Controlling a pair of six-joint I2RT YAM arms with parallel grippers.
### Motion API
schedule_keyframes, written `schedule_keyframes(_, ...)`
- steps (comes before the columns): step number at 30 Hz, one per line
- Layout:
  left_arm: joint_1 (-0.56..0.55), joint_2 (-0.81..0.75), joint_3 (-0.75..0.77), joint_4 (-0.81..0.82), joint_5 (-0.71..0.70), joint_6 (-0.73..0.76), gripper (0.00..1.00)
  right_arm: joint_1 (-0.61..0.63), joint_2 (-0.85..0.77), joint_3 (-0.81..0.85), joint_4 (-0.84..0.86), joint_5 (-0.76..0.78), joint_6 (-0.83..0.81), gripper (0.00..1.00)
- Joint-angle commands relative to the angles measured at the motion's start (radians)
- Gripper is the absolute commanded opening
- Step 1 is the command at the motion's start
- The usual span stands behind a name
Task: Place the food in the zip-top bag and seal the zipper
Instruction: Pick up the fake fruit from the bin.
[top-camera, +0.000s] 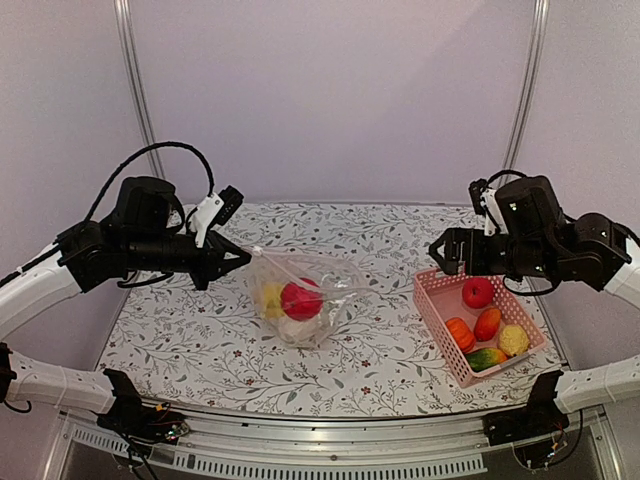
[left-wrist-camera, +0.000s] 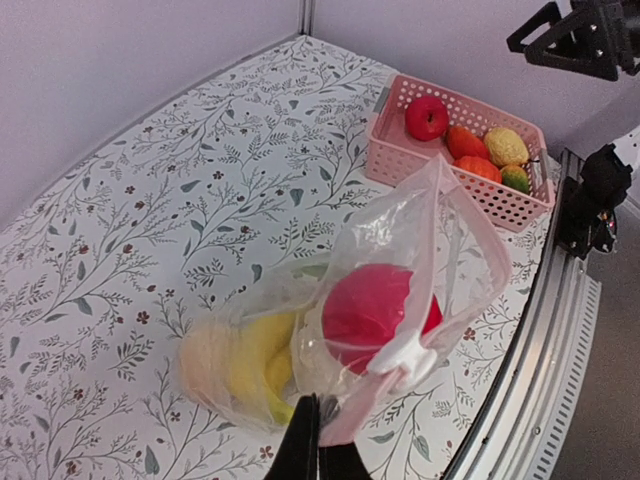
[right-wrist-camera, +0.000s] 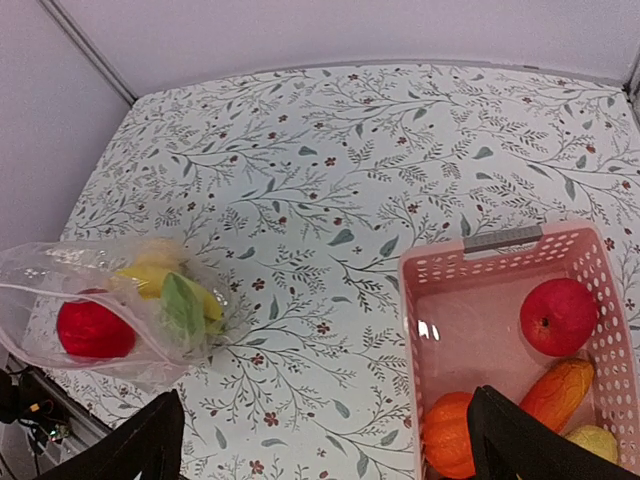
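Observation:
I need to tilt my right gripper down next, move it to its right in the top view and lower it around the red apple (top-camera: 477, 292) (right-wrist-camera: 558, 316), because the apple sits below it that way.
The clear zip-top bag (top-camera: 300, 295) lies at the table's middle, its mouth lifted toward the left. Inside it are a red round fruit (top-camera: 301, 298), a yellow banana (left-wrist-camera: 255, 365) and a pale cauliflower (left-wrist-camera: 203, 358). My left gripper (left-wrist-camera: 318, 450) is shut on the pink zipper strip (left-wrist-camera: 370, 395) by the white slider (left-wrist-camera: 405, 355); it also shows in the top view (top-camera: 238, 258). My right gripper (top-camera: 445, 255) is open and empty above the pink basket (top-camera: 432, 300), which holds a red apple (top-camera: 477, 292), orange pieces (top-camera: 460, 333) and a yellow piece (top-camera: 514, 340).
The pink basket (right-wrist-camera: 505, 262) stands at the right, near the table's front edge. The flowered tablecloth (top-camera: 380, 240) covers the table between bag and basket. Metal posts (top-camera: 135, 90) stand at the back corners.

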Motion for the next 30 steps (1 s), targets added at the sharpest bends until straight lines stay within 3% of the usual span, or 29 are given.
schedule_keyframes(1,0.015,0.003,-0.008,-0.003,-0.004,-0.004,0.00,-0.135,-0.031,-0.080,-0.138,0.010,0.060,0.99)
schedule_keyframes(7,0.015,0.001,-0.008,-0.004,0.002,-0.004,0.00,-0.325,-0.033,-0.195,-0.145,-0.040,0.092,0.99)
schedule_keyframes(12,0.015,0.001,-0.008,-0.004,0.011,-0.006,0.00,-0.413,0.040,-0.222,-0.135,0.028,0.077,0.99)
schedule_keyframes(30,0.016,-0.004,-0.006,-0.005,0.019,-0.004,0.00,-0.535,0.350,-0.252,0.103,0.026,0.055,0.98)
